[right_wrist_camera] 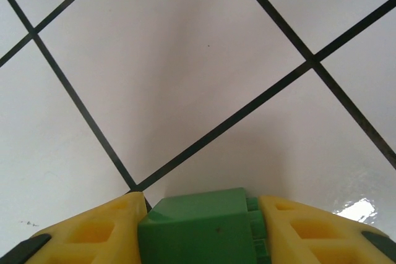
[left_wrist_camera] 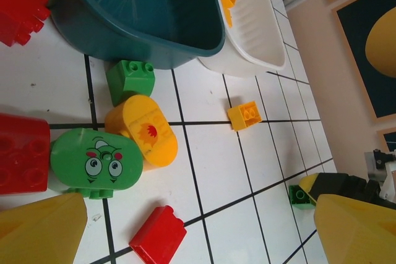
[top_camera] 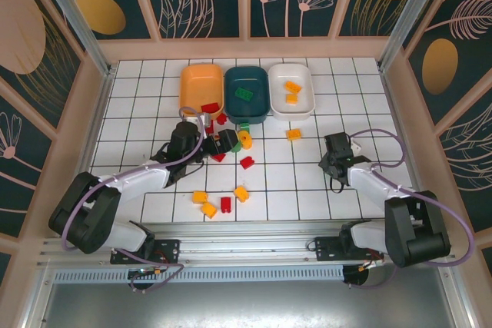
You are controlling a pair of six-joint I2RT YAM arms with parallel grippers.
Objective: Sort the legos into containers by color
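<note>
My right gripper will next rise and swing outward over the teal container (top_camera: 254,107), which holds green and stands outward of it, to let go of the green lego.
My right gripper (right_wrist_camera: 201,234) is shut on a green lego (right_wrist_camera: 201,224); both yellow fingers (right_wrist_camera: 93,234) press its sides just above the white tiles. The same lego (left_wrist_camera: 298,195) shows beside the right gripper (top_camera: 332,160). My left gripper (left_wrist_camera: 198,239) stands open over a red lego (left_wrist_camera: 158,236), near a green face piece (left_wrist_camera: 93,162) and a yellow oval piece (left_wrist_camera: 145,131). At the back stand the orange container (top_camera: 198,82), the teal container (top_camera: 254,107) holding a green lego (top_camera: 244,92), and the white container (top_camera: 304,102) holding two yellow legos (top_camera: 292,87).
Loose legos lie near the front: yellow (top_camera: 200,197), red (top_camera: 225,204), yellow (top_camera: 241,193). A yellow one (top_camera: 293,134) sits below the white container, a green one (left_wrist_camera: 130,78) by the teal container. Wooden walls ring the tiled floor.
</note>
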